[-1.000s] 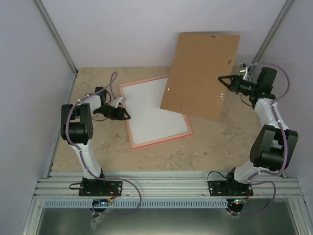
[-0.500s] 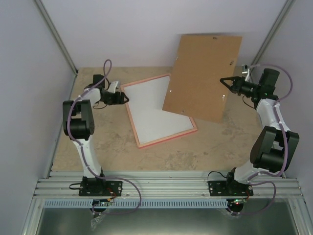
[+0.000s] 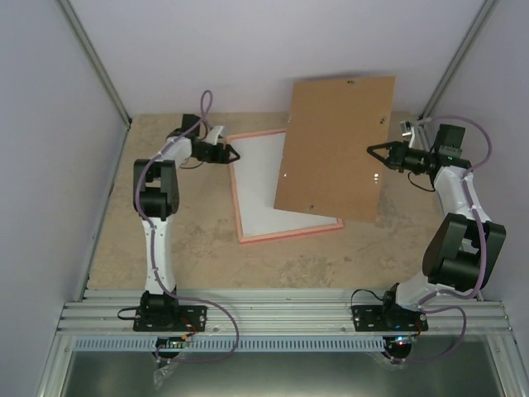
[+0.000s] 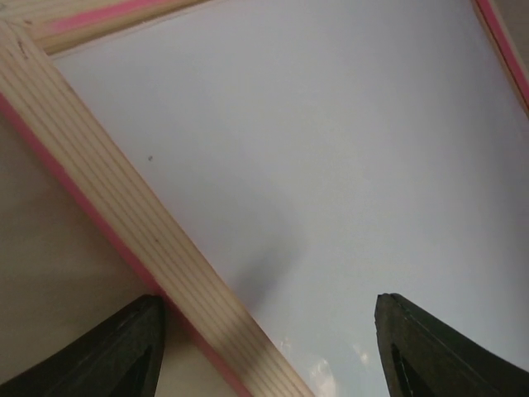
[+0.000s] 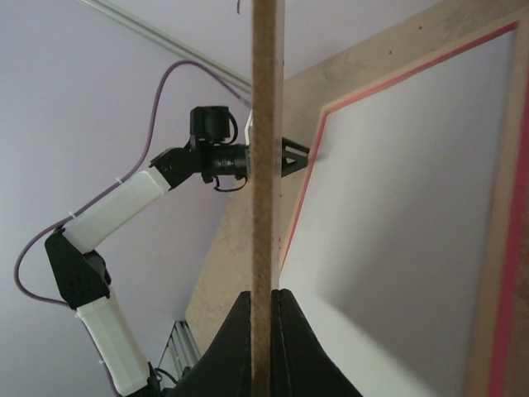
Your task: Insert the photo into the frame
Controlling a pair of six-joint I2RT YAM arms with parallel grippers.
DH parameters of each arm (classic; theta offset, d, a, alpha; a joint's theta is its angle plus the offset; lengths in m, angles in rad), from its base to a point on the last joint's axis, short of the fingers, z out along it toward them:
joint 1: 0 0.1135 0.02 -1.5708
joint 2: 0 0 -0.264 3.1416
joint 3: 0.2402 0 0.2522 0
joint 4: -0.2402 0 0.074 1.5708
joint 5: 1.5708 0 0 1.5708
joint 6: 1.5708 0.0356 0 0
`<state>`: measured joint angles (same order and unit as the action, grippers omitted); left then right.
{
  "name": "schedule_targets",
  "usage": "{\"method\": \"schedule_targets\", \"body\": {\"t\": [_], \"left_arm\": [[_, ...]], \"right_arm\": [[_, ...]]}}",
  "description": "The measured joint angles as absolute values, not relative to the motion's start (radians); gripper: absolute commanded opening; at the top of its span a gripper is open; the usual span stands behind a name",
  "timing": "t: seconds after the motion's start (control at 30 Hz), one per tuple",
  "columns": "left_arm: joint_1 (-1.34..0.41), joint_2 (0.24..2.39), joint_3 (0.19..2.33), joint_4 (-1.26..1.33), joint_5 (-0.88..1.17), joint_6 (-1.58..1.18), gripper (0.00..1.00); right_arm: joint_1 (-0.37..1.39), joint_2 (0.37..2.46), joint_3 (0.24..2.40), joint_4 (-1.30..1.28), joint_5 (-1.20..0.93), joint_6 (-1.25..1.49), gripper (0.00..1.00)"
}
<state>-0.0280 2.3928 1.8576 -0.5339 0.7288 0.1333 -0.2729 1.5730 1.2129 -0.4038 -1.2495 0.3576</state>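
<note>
I will next lower the cardboard with my right gripper, to the gripper's left in the top view, onto the frame's uncovered white surface below, and let it go.
The pink frame (image 3: 289,232) lies flat on the table. A white surface (image 3: 260,182) fills it and looks like the photo's plain back; no picture side shows. My left gripper (image 3: 235,154) is open at the frame's far left corner. In the left wrist view (image 4: 266,302) its jaws stand astride the frame's wooden rail (image 4: 107,207), one outside and one over the white surface (image 4: 331,149). My right gripper (image 3: 371,151) is shut on the right edge of the brown cardboard sheet (image 3: 335,145) and holds it above the frame's right part. The right wrist view (image 5: 264,291) shows the sheet edge-on (image 5: 267,124).
The cardboard hides the frame's far right corner from above. Pale walls stand close at the back and on both sides. An aluminium rail (image 3: 281,314) runs along the near edge by the arm bases. The left arm (image 5: 124,207) shows in the right wrist view.
My left gripper has moved away and to the right, up to the frame's far left corner. The frame has slid right and turned. The cardboard has shifted slightly towards the front and turned.
</note>
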Motion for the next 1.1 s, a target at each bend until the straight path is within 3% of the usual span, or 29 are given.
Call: {"method": "schedule_targets", "body": {"t": [0.27, 0.53, 0.83, 1.1], "left_arm": [[-0.188, 2.415, 1.892, -0.550, 0.805, 0.125, 0.79], [-0.150, 2.353, 1.897, -0.556, 0.798, 0.091, 0.83], [-0.096, 2.055, 1.639, -0.523, 0.759, 0.098, 0.82], [-0.108, 2.004, 1.440, -0.508, 0.743, 0.084, 0.83]], "right_arm": [[-0.273, 1.567, 1.180, -0.493, -1.254, 0.274, 0.01], [-0.229, 1.606, 1.158, -0.514, -1.293, 0.239, 0.01], [-0.215, 1.883, 1.373, -0.902, -1.319, -0.123, 0.01], [-0.215, 2.094, 1.523, -1.219, -1.312, -0.411, 0.01]]}}
